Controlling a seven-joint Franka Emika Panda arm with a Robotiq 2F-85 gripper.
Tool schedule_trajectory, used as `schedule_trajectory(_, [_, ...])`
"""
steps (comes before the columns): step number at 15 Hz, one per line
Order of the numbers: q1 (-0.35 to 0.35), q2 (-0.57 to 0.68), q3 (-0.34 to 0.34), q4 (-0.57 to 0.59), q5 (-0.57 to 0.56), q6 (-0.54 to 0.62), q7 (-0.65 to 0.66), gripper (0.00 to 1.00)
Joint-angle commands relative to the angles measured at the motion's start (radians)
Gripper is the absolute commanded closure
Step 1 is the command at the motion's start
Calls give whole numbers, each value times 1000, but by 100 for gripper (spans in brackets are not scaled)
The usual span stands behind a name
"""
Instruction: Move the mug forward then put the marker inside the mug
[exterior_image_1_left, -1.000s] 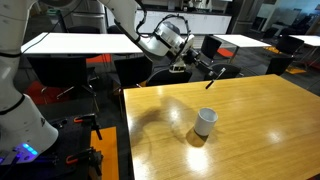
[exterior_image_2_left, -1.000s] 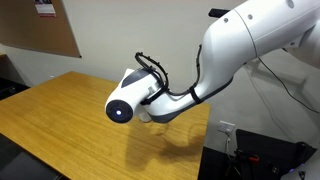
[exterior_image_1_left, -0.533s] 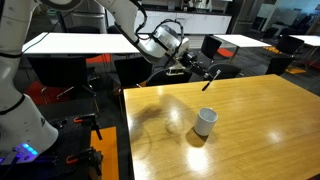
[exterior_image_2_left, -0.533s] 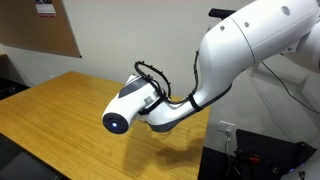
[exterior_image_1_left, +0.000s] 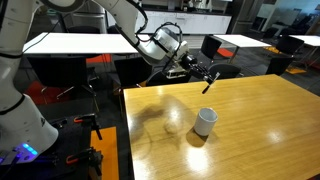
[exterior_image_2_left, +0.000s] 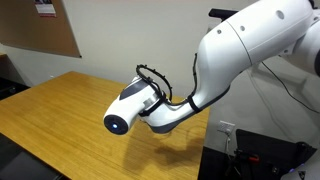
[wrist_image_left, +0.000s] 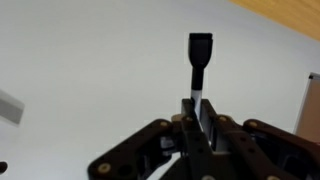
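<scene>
The mug is below my gripper, so I should move my gripper down and bring the cap end of the dark marker over the white mug's open top to release it there.
A small white mug stands upright on the wooden table, near its left part. My gripper hangs in the air above and behind the mug, shut on a thin dark marker. In the wrist view the marker sticks straight out from between the closed fingers, its black cap end farthest from me. The mug does not show in the wrist view. In an exterior view the arm's wrist fills the middle and hides both mug and marker.
White tables and dark chairs stand behind the wooden table. A cork board hangs on the wall. The table's left edge drops to a floor with cables and the robot base.
The gripper with the marker has shifted slightly to the left and lowered a little in the exterior views. The mug has not moved.
</scene>
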Motion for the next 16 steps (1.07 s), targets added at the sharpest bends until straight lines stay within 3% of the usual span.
schedule_trajectory(1, [-24,3,11,-4,-4,-15,60,97])
schedule_trajectory(16, [-90,91,2,28,-44,110,167,97])
